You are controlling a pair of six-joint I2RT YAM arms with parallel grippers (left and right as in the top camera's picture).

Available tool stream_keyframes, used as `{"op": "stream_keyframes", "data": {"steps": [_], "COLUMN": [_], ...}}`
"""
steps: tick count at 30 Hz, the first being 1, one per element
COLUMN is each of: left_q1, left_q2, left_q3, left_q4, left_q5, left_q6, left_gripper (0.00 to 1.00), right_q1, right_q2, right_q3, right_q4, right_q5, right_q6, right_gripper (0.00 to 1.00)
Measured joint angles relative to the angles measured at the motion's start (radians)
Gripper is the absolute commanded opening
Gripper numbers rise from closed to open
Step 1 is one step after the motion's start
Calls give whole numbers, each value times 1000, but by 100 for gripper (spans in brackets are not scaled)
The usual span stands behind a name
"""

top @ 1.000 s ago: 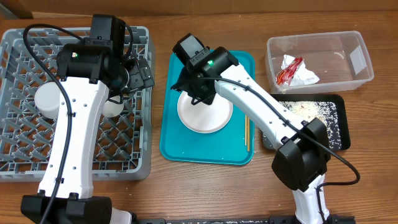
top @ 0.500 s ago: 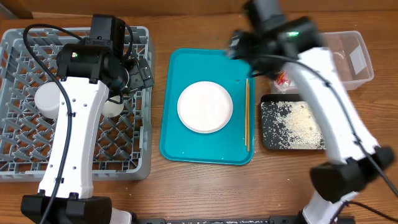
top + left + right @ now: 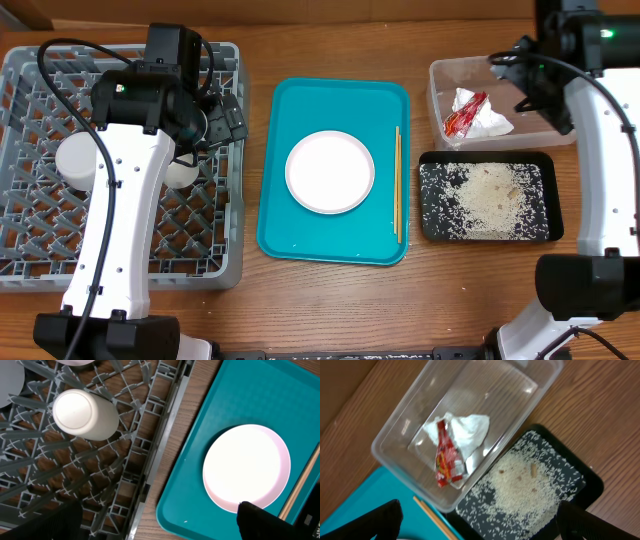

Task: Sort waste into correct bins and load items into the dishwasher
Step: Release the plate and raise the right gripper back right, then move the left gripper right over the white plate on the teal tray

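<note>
Next, my left gripper will cross over and descend astride the plate's chopstick-side rim, below it and to its right in the overhead view, where the plate's rim borders bare teal tray.
A white plate [image 3: 330,171] [image 3: 246,467] lies on the teal tray [image 3: 300,110], chopsticks [image 3: 397,183] beside it. The clear tub [image 3: 505,60] [image 3: 490,390] holds the red wrapper [image 3: 465,113] [image 3: 445,455] and white tissue [image 3: 488,120] [image 3: 465,430]. Rice grains [image 3: 490,190] [image 3: 520,485] cover the black tray [image 3: 432,225] [image 3: 590,482]. A white cup [image 3: 75,160] [image 3: 82,413] sits in the grey rack [image 3: 60,255] [image 3: 125,475]. My left gripper [image 3: 225,115] [image 3: 160,525] hangs open and empty over the rack's right edge. My right gripper [image 3: 525,75] [image 3: 485,527] is open and empty above the tub and black tray.
A second small white dish [image 3: 182,172] rests in the rack under the left arm. The teal tray [image 3: 260,395] lies between the rack and the two bins. Bare wooden tabletop [image 3: 320,300] runs along the front.
My right arm has swung from above the plate on the teal tray to the back right over the tub, and its jaws have opened wider. The left arm has not moved.
</note>
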Motion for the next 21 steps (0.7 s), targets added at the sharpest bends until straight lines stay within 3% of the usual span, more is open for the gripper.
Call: {"op": "stream_keyframes", "data": {"steps": [11, 17, 21], "left_q1": [0, -27, -132], "left_q2": [0, 0, 0], "left_q3": [0, -3, -32], "left_q4": [6, 20, 58], "left_q5": [60, 300, 397], "left_q6": [-42, -13, 13], "left_gripper": [100, 100, 100], "right_q1": [-69, -69, -69], "right_q2": [0, 0, 0], "right_q3": [0, 0, 0], "right_q4": [1, 0, 0], "right_q5": [14, 14, 14], "right_q6": [-2, -3, -3], "right_gripper": [100, 100, 100]}}
